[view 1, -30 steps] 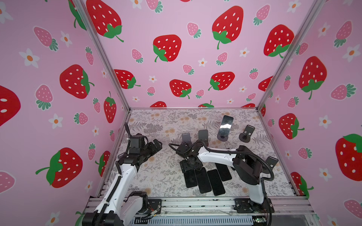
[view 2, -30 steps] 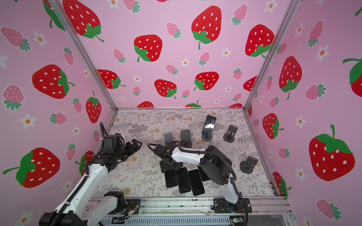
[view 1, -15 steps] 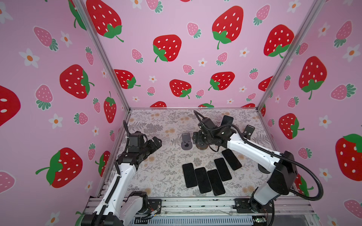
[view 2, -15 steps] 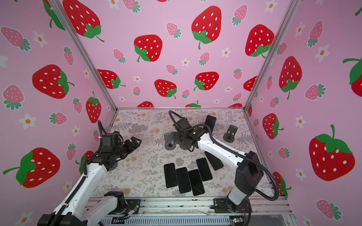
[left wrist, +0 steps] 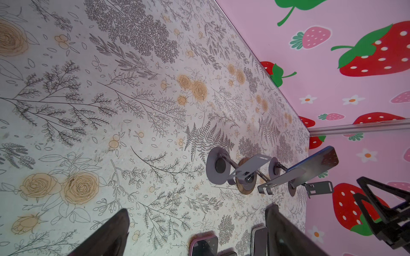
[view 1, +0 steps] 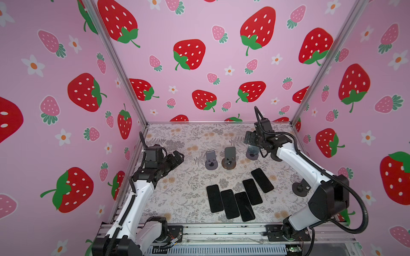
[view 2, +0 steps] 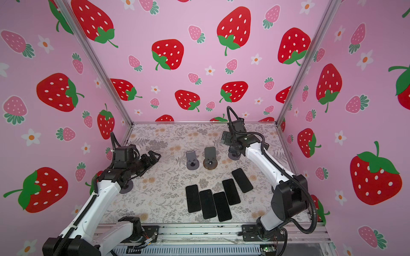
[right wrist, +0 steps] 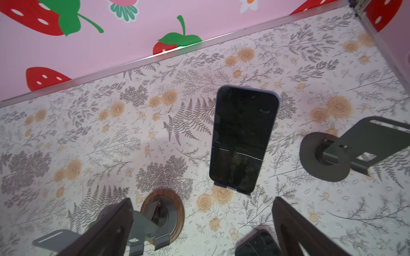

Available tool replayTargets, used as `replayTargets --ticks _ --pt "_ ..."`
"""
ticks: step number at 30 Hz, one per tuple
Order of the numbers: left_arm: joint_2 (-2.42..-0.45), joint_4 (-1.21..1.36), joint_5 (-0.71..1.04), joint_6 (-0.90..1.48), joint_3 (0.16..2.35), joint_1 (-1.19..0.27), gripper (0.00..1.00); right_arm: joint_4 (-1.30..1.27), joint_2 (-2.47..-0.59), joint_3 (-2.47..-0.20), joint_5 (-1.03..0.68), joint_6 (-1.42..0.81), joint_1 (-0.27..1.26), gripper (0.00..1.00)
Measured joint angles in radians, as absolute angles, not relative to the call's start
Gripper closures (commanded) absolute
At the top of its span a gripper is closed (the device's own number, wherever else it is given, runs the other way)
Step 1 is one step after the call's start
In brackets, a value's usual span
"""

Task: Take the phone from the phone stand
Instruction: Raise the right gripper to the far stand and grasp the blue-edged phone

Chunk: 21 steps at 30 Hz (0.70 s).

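I need to move my right gripper outward and down around the phone's upper end (right wrist: 247, 99) next. It is outward of the gripper and below it, and the phone's side edges there are bare.
A dark phone (right wrist: 241, 137) leans upright on a phone stand (right wrist: 230, 188) at the back right of the floral table; the left wrist view shows the phone (left wrist: 315, 164) from the side. In both top views my right gripper (view 1: 250, 138) (view 2: 226, 139) hangs just above it and hides most of it, leaving the stand's base (view 1: 251, 156) in sight. In its wrist view the right gripper (right wrist: 202, 221) is open and empty, a little short of the phone. My left gripper (view 1: 180, 155) (left wrist: 195, 230) is open and empty at the left.
Two empty stands (view 1: 210, 160) (view 1: 229, 157) stand mid-table, another empty stand (view 1: 299, 188) at the right edge. Several dark phones (view 1: 230, 202) lie flat in a row at the front centre. Strawberry-print walls close in the back and sides.
My right arm has swung from the flat phones at the front centre to the back right, above the phone on the stand, and its jaws have opened wider. The left arm has barely moved.
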State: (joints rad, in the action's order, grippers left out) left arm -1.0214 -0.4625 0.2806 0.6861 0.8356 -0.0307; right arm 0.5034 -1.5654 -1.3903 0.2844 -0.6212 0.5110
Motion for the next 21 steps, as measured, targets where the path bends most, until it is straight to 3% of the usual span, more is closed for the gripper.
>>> replayTargets --ticks 21 --pt "-0.888 -0.511 0.165 0.621 0.837 -0.031 0.01 0.49 -1.785 -1.507 0.395 -0.614 0.413 0.0"
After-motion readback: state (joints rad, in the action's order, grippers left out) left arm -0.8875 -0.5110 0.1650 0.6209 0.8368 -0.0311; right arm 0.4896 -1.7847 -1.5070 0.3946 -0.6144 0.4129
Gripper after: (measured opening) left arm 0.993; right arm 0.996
